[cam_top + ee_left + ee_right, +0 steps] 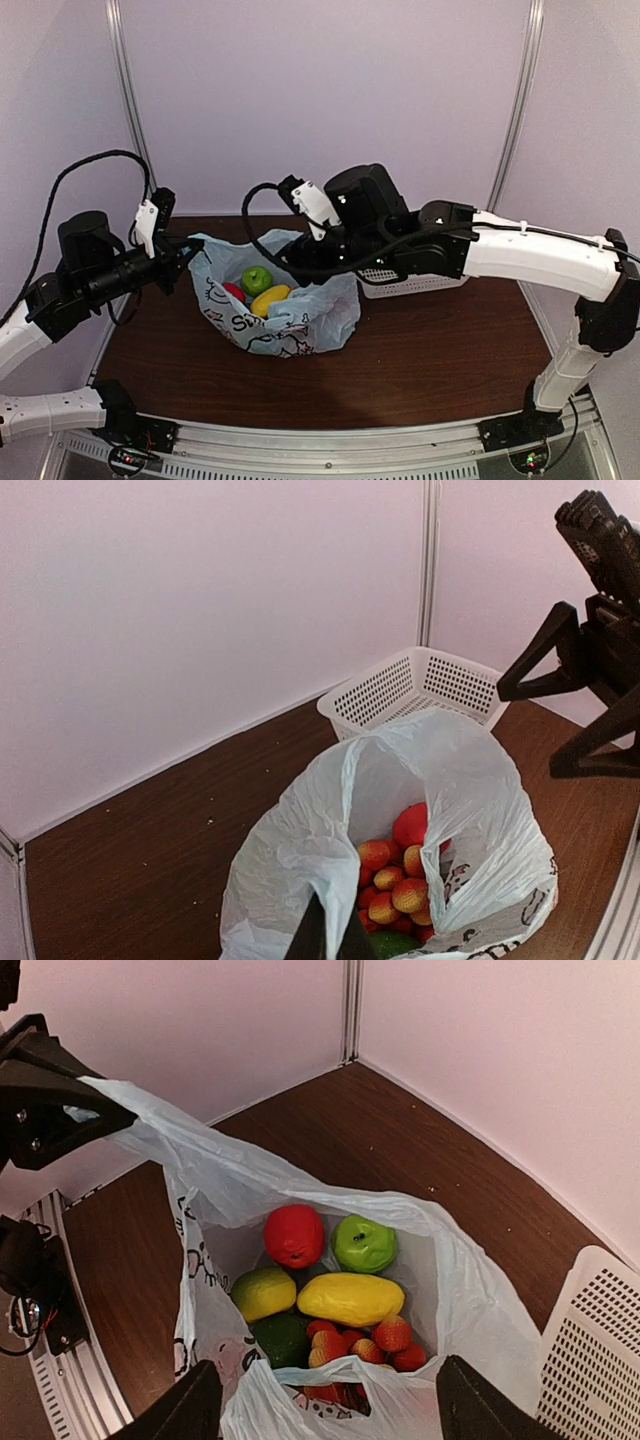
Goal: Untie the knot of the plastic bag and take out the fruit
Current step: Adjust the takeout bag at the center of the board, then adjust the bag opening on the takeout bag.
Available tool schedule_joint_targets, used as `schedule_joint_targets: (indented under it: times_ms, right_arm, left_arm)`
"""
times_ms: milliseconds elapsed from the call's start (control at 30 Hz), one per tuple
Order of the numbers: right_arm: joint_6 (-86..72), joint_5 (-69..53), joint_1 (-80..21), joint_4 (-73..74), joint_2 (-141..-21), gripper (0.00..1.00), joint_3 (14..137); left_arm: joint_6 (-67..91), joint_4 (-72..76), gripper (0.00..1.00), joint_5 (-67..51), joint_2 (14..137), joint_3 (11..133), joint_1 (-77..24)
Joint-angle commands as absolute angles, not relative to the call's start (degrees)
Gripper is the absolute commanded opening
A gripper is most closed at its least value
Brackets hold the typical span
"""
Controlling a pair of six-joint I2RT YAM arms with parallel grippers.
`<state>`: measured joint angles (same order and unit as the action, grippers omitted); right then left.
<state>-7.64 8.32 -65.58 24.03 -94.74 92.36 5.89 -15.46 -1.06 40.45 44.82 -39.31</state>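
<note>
My right gripper will next go down and come back onto the bag's sagging rim (302, 309) (342, 1369), because that fold of plastic hangs across the small red fruit.
The plastic bag (300, 318) sits on the table with its mouth wide open; no knot shows. My left gripper (326, 942) is shut on the bag's left rim and holds it up. My right gripper (325, 1415) hovers just above the bag's opposite rim, jaws wide open with nothing between them. Inside lies the fruit: a red apple (295, 1235), a green apple (363, 1243), a long yellow fruit (350, 1298), a yellow-green lemon (263, 1292), a dark green fruit (280, 1338) and a cluster of small red ones (385, 1338).
A white perforated basket (415, 283) stands behind the bag to the right, partly under my right arm. Bare brown table (450, 350) stretches in front and to the right. Pale walls close the back and sides.
</note>
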Motion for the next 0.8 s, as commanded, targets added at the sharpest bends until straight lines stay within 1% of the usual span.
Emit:
schedule_joint_targets:
  times_ms: [0,100,233,400,533,600,767]
  right_arm:
    - [-7.77,8.00,-66.55,31.79,-100.77,0.71,95.98]
    - [-8.54,8.22,-66.54,32.53,-103.61,0.69,97.48]
    - [-8.45,5.91,-66.67,33.76,-106.73,0.69,98.38]
    - [-6.17,1.70,-67.30,36.00,-109.46,0.77,98.66]
    - [-4.95,0.18,-67.82,38.00,-111.32,0.79,98.36]
    - [-4.83,0.26,-67.93,38.74,-112.29,0.79,97.87]
    - [-6.17,0.21,-67.97,37.37,-112.66,0.75,95.18]
  left_arm:
    - [5.49,-12.85,0.00,-3.16,40.72,44.69,-39.02]
    - [5.62,-12.88,0.00,-3.62,40.78,44.57,-39.02]
    - [5.62,-12.92,0.00,-3.55,40.58,44.60,-39.02]
    - [5.71,-13.01,0.00,-3.50,40.84,44.56,-39.02]
    - [5.71,-13.09,0.00,-3.46,41.23,44.65,-39.02]
    - [5.67,-13.10,0.00,-3.36,41.30,44.60,-38.98]
    - [5.65,-13.10,0.00,-3.07,41.46,44.56,-39.02]
